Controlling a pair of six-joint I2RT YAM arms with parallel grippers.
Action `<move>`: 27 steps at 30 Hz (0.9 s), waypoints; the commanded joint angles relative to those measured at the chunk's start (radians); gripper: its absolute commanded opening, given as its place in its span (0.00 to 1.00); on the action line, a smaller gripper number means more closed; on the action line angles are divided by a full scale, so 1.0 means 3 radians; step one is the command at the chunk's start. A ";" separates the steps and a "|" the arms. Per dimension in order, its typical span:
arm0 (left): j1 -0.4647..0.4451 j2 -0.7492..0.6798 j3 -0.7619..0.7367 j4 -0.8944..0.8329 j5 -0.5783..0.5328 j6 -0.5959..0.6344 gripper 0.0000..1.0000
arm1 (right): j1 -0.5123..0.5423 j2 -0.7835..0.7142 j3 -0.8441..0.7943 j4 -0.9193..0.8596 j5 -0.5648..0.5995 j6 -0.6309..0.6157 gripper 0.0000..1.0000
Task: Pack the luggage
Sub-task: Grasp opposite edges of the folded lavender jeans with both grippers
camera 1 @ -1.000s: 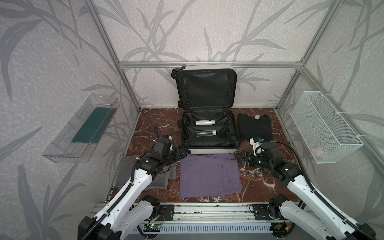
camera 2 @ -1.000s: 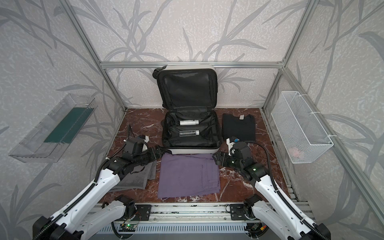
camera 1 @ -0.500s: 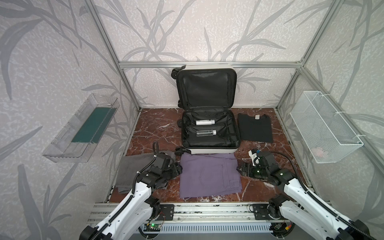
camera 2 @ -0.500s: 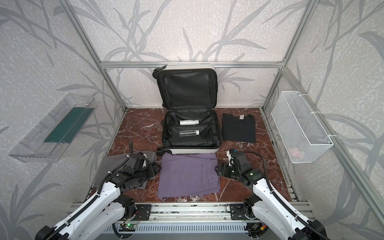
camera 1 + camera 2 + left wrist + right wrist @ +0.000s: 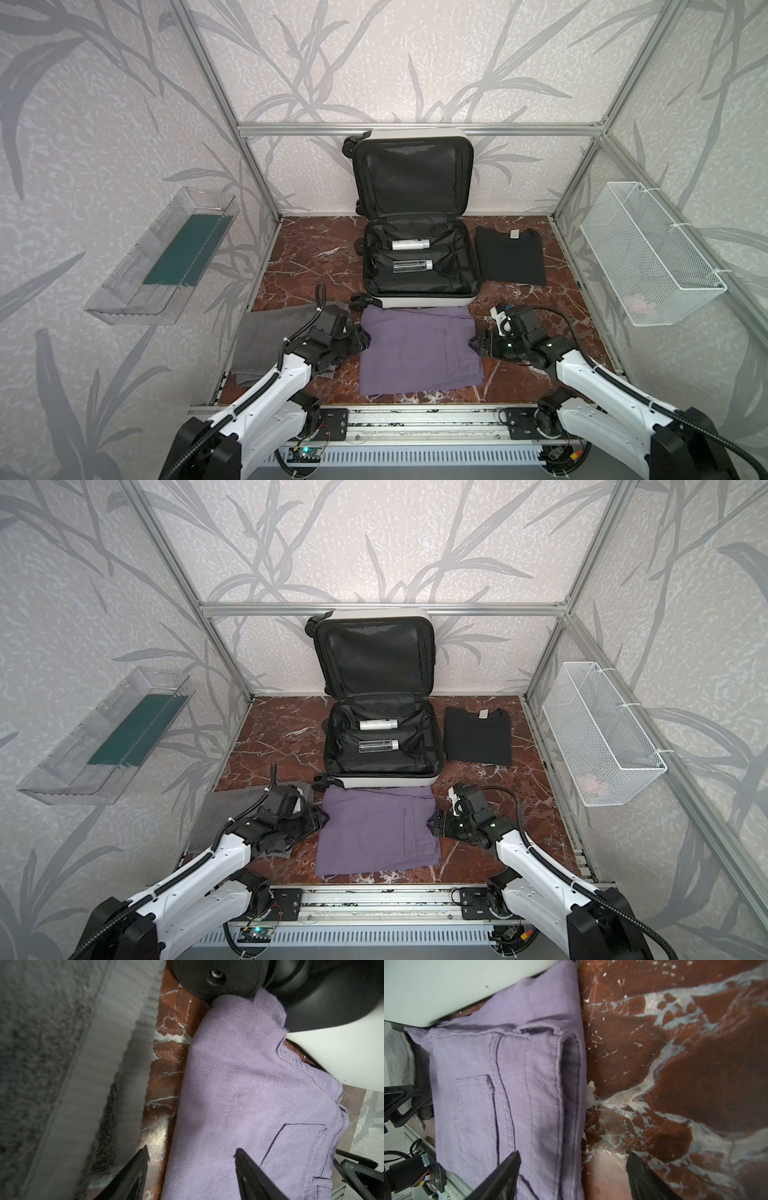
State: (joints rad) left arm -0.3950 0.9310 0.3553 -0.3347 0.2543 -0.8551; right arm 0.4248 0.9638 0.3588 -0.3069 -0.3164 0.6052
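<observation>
My right gripper will next go down with one finger on each side of the jeans' open-folded edge (image 5: 478, 360) (image 5: 573, 1178) and close, because the jeans' edge is below, between the spread fingers.
The luggage (image 5: 419, 301) lies open at the back middle in both top views, its lid leaning on the rear wall. A white bottle (image 5: 410, 244) and a clear bottle (image 5: 412, 266) rest on its black lining. Folded purple jeans (image 5: 419, 357) lie flat just in front of it. My left gripper (image 5: 361, 338) is low at the jeans' left edge, open. In the left wrist view its jaws (image 5: 191, 1150) straddle that edge, one tip over the floor and one over the jeans (image 5: 239, 1095). My right gripper (image 5: 478, 343) is open at the right edge, straddling it (image 5: 573, 1153) the same way.
A folded black shirt (image 5: 510, 259) lies right of the luggage. A grey towel (image 5: 266, 340) lies under my left arm. A clear tray (image 5: 162, 257) hangs on the left wall, a wire basket (image 5: 648, 253) on the right wall. A luggage wheel (image 5: 216, 976) sits close to the left gripper.
Both grippers came down and back toward the front, to the two side edges of the purple jeans. The left jaws narrowed somewhat. The jeans and luggage have not moved.
</observation>
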 commanded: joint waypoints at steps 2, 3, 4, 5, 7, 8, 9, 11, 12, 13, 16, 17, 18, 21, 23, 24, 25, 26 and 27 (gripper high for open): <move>-0.0065 0.0079 -0.0078 0.0160 0.0002 -0.0060 0.68 | 0.0026 0.0129 -0.0025 0.0173 -0.0084 0.0002 0.77; -0.0079 0.0105 -0.0078 0.0173 -0.0001 -0.0064 0.68 | 0.0031 0.0166 -0.0025 0.0194 -0.0100 -0.0003 0.76; -0.0096 0.0122 -0.0075 0.0179 -0.0009 -0.0060 0.68 | 0.0040 0.0198 -0.0028 0.0218 -0.0106 -0.0003 0.75; -0.0108 0.0154 -0.0074 0.0187 -0.0023 -0.0065 0.68 | 0.0053 0.0229 -0.0033 0.0248 -0.0106 0.0002 0.75; -0.0137 0.0219 -0.0070 0.0214 -0.0038 -0.0076 0.68 | 0.0067 0.0291 -0.0040 0.0315 -0.0114 0.0010 0.74; -0.0145 0.0243 -0.0070 0.0225 -0.0048 -0.0084 0.68 | 0.0079 0.0317 -0.0045 0.0338 -0.0112 0.0018 0.74; -0.0162 0.0273 -0.0073 0.0237 -0.0069 -0.0090 0.68 | 0.0090 0.0347 -0.0050 0.0374 -0.0111 0.0025 0.73; -0.0180 0.0341 -0.0092 0.0284 -0.0081 -0.0105 0.68 | 0.0110 0.0427 -0.0055 0.0447 -0.0120 0.0043 0.73; -0.0186 0.0368 -0.0091 0.0302 -0.0081 -0.0109 0.68 | 0.0121 0.0463 -0.0056 0.0477 -0.0130 0.0048 0.72; -0.0192 0.0404 -0.0094 0.0329 -0.0075 -0.0115 0.68 | 0.0137 0.0509 -0.0053 0.0512 -0.0135 0.0053 0.71; -0.0217 0.0493 -0.0113 0.0431 -0.0051 -0.0130 0.68 | 0.0167 0.0608 -0.0060 0.0587 -0.0154 0.0059 0.67; -0.0229 0.0514 -0.0116 0.0469 -0.0043 -0.0139 0.68 | 0.0174 0.0626 -0.0065 0.0607 -0.0157 0.0059 0.64; -0.0237 0.0526 -0.0123 0.0502 -0.0039 -0.0146 0.68 | 0.0182 0.0637 -0.0075 0.0623 -0.0166 0.0064 0.60; -0.0254 0.0532 -0.0150 0.0586 -0.0004 -0.0164 0.68 | 0.0180 0.0619 -0.0120 0.0662 -0.0198 0.0083 0.40; -0.0263 0.0514 -0.0155 0.0609 0.0032 -0.0165 0.68 | 0.0181 0.0571 -0.0151 0.0681 -0.0235 0.0083 0.27; -0.0272 0.0491 -0.0150 0.0610 0.0056 -0.0163 0.68 | 0.0180 0.0537 -0.0162 0.0677 -0.0258 0.0081 0.21; -0.0276 0.0452 -0.0143 0.0587 0.0078 -0.0157 0.68 | 0.0183 0.0495 -0.0168 0.0662 -0.0281 0.0082 0.14; -0.0278 0.0414 -0.0132 0.0557 0.0087 -0.0156 0.68 | 0.0186 0.0448 -0.0168 0.0632 -0.0302 0.0084 0.08; -0.0285 0.0347 -0.0116 0.0504 0.0093 -0.0152 0.68 | 0.0186 0.0387 -0.0168 0.0595 -0.0329 0.0084 0.02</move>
State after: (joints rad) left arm -0.4721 1.0599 0.3405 -0.1287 0.2653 -0.8917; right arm 0.4744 1.1164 0.3252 -0.0895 -0.3824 0.6308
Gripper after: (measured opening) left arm 0.679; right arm 0.147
